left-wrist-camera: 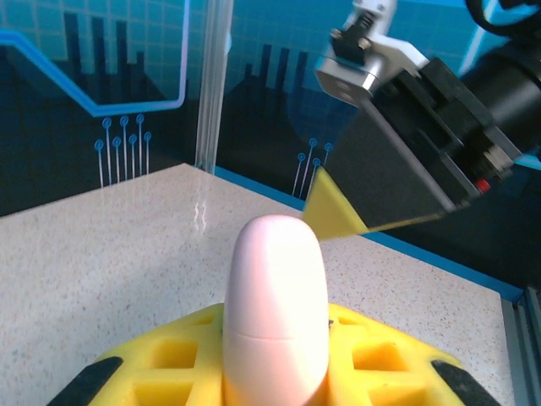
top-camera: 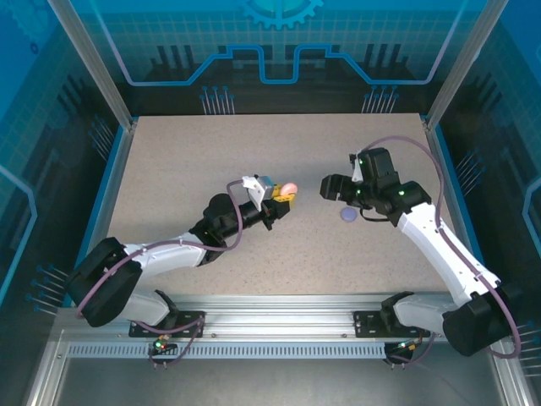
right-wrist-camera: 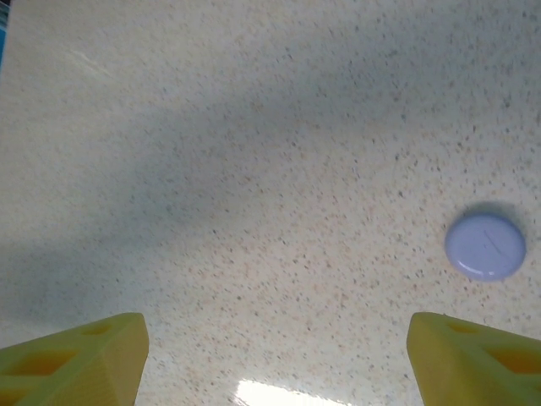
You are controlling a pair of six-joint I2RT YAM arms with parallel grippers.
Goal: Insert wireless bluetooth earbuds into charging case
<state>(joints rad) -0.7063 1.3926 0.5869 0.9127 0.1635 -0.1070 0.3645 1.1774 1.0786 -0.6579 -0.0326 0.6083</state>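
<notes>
My left gripper should tilt down next and lower the pale pink charging case [top-camera: 289,188] to the speckled table to let it go. The case is held above the table.
A pale pink charging case [top-camera: 289,188] [left-wrist-camera: 275,296] stands edge-up, its lid closed, with a seam line across it. My left gripper [top-camera: 282,200] [left-wrist-camera: 275,376] is shut on it and holds it above the middle of the table. Facing it from the right, a short way off, my right gripper [top-camera: 326,188] [right-wrist-camera: 275,359] is open with nothing between its yellow fingers [right-wrist-camera: 76,355]. One of those fingers [left-wrist-camera: 336,213] shows behind the pink case. A round purple charging case [top-camera: 348,216] [right-wrist-camera: 485,246] lies flat and closed on the table, just in front of the right gripper. The earbuds are out of view.
The speckled beige table [top-camera: 211,161] has blue edging and aluminium posts [top-camera: 93,63] at its back corners. A blue patterned wall stands behind it. The arms' bases sit on the metal rail [top-camera: 279,326] at the near edge.
</notes>
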